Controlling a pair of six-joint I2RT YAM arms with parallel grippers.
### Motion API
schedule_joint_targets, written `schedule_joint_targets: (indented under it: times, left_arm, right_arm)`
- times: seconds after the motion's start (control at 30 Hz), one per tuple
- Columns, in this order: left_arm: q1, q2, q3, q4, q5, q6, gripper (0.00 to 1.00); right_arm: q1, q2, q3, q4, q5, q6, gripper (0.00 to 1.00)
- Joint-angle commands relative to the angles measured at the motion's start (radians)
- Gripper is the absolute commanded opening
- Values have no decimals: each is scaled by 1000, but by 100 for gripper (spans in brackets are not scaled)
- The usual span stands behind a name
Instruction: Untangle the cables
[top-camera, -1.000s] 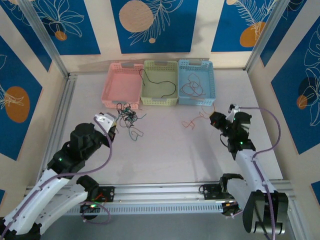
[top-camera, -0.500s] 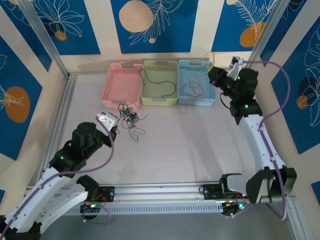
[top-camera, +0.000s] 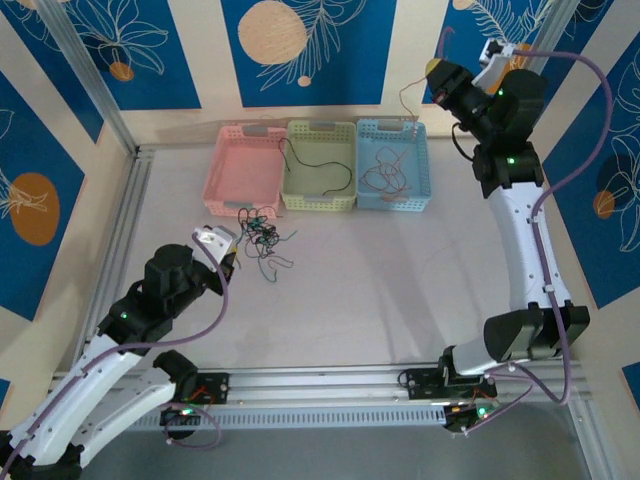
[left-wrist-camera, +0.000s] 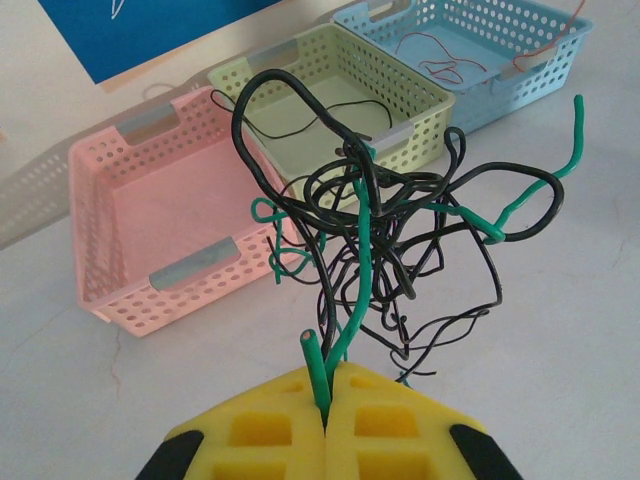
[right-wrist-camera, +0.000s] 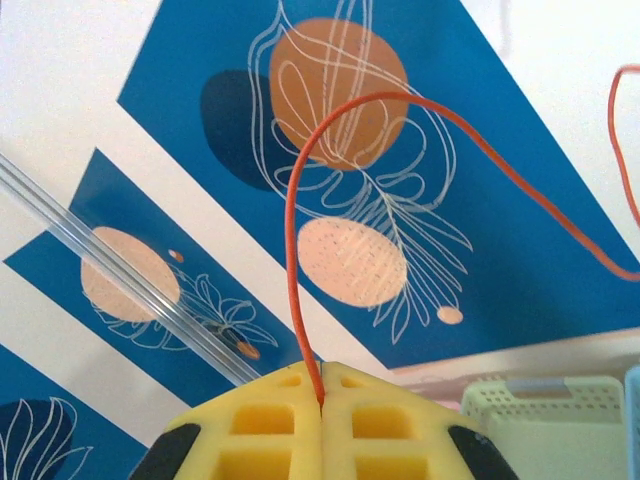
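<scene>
The piece of cable comes down over the blue basket (top-camera: 393, 170) next as my right gripper tilts downward, lowers and releases it. That basket lies below and already holds matching reddish cables.
A knotted clump of black and green cables (top-camera: 259, 236) hangs from my left gripper in front of the pink basket. In the left wrist view the clump (left-wrist-camera: 400, 225) rises just beyond my left gripper (left-wrist-camera: 325, 402), which is shut on one green strand (left-wrist-camera: 352, 290). From above, the left gripper (top-camera: 231, 255) sits at the clump's near-left side. My right gripper (top-camera: 438, 76) is raised high over the blue basket's far right corner. It is shut on a thin reddish-orange cable (right-wrist-camera: 291, 230) at its tips (right-wrist-camera: 322, 396), and the strand (top-camera: 404, 100) dangles toward that basket.
Three baskets stand in a row at the back: pink (top-camera: 214, 182), green (top-camera: 318, 206) holding a black cable (top-camera: 338, 186), and blue (top-camera: 396, 206) holding reddish cables (top-camera: 385, 176). Aluminium rails edge the table on the left and front.
The right arm swung up and back from the table beside the blue basket to high above it, carrying the reddish cable off the table. The left arm and clump stayed put.
</scene>
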Motion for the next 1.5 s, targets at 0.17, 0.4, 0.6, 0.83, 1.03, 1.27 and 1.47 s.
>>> schedule_joint_targets:
  times: [0.17, 0.4, 0.6, 0.83, 1.03, 1.27, 1.47]
  left_arm:
    - [10, -10, -7, 40, 15, 2, 0]
    - [10, -10, -7, 40, 19, 4, 0]
    - [10, -16, -8, 44, 17, 2, 0]
    - [10, -13, -8, 43, 27, 1, 0]
    - [9, -8, -8, 43, 33, 2, 0]
    - [9, -6, -7, 43, 29, 2, 0]
    - [9, -8, -8, 41, 24, 5, 0]
  right_arm:
    - [-14, 76, 180, -69, -15, 32, 0]
    - [-12, 92, 252, -83, -58, 62, 0]
    - [19, 86, 247, -112, 47, -52, 0]
    - [26, 116, 199, -91, 85, -83, 0]
    - [29, 191, 182, -70, 143, -149, 0]
    - [29, 320, 149, 20, 169, -219, 0]
    - [36, 435, 134, -37, 237, -227, 0]
